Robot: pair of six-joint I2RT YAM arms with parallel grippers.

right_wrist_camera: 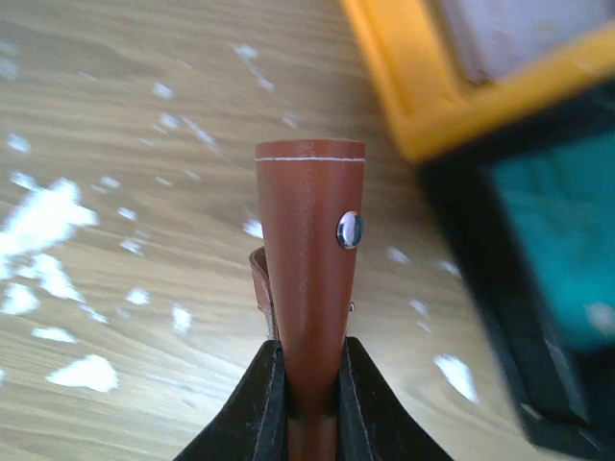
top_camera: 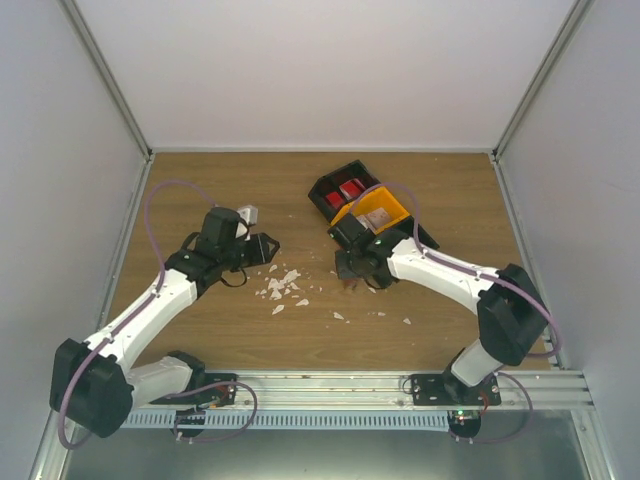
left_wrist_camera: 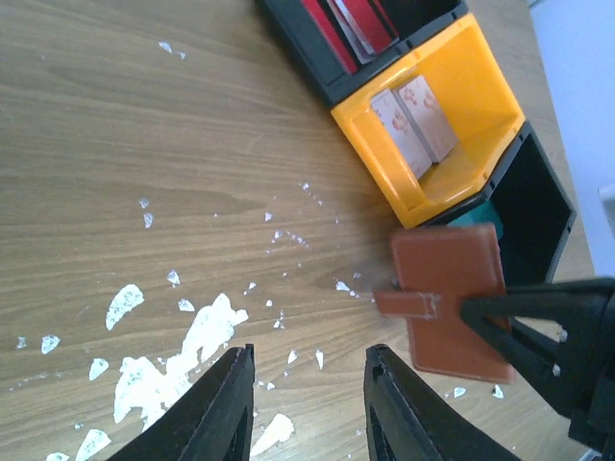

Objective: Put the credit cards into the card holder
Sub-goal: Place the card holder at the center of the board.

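My right gripper will next move away toward the chipped white patches and down to the table, because the holder [right_wrist_camera: 307,269] hangs close beside the bin tray [top_camera: 325,200].
My right gripper [top_camera: 352,272] is shut on the closed reddish-brown card holder [right_wrist_camera: 307,269] and holds it just above the table beside the bin tray [top_camera: 325,200]. The holder also shows in the left wrist view [left_wrist_camera: 447,288], with its snap tab sticking out to the left. Red cards [left_wrist_camera: 351,24] stand in a black compartment. Whitish cards [left_wrist_camera: 415,120] stand in the yellow compartment [left_wrist_camera: 461,86]. A teal card [right_wrist_camera: 548,221] lies in the other black compartment. My left gripper [left_wrist_camera: 309,384] is open and empty, high over the table, left of the holder.
White patches where the surface has chipped off lie scattered on the wood-look table between the two arms, also in the left wrist view [left_wrist_camera: 192,346]. White walls enclose the table on three sides.
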